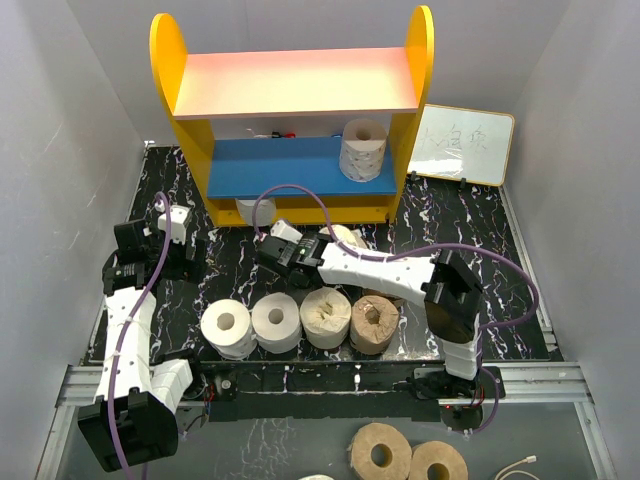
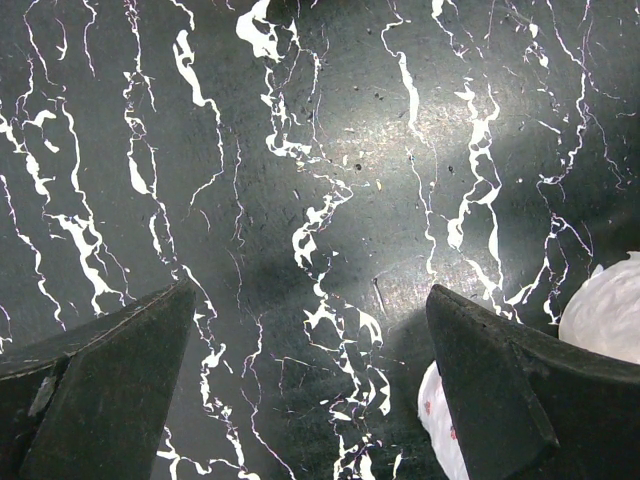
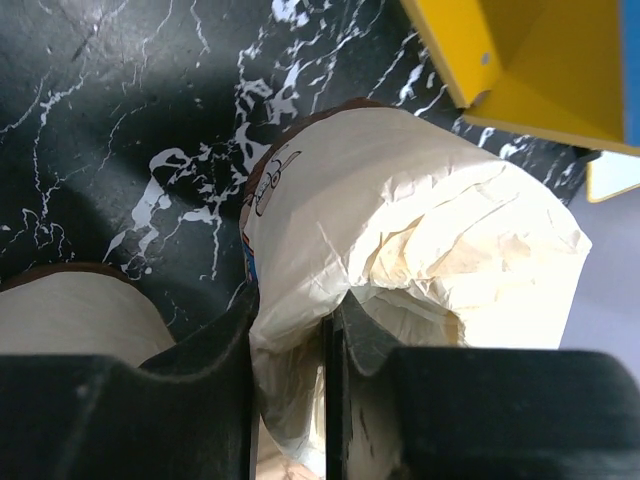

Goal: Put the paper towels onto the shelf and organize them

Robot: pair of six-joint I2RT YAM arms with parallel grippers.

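Note:
The right gripper should next lift up and outward, set the roll on the end of the pink upper board by the whiteboard, and release it, since that board is empty.
The shelf (image 1: 190, 75) stands at the back, with one wrapped paper towel roll (image 1: 362, 150) upright on the right of its blue lower board. A white roll (image 1: 254, 210) stands on the shelf's yellow bottom, under that board. Two white rolls (image 1: 228, 328) and two tan ones (image 1: 373, 322) stand in a row near the front. My right gripper (image 1: 325, 246) is shut on the wall of a wrapped beige roll (image 3: 400, 220) in front of the shelf, one finger inside its core (image 3: 290, 320). My left gripper (image 2: 315, 330) is open over bare table at the left (image 1: 160, 255).
A small whiteboard (image 1: 465, 143) leans at the back right. Two tan rolls (image 1: 380, 452) lie below the table's front edge. The shelf's yellow foot (image 3: 530, 60) is close to the held roll. White roll edges (image 2: 605, 305) show beside my left gripper's right finger.

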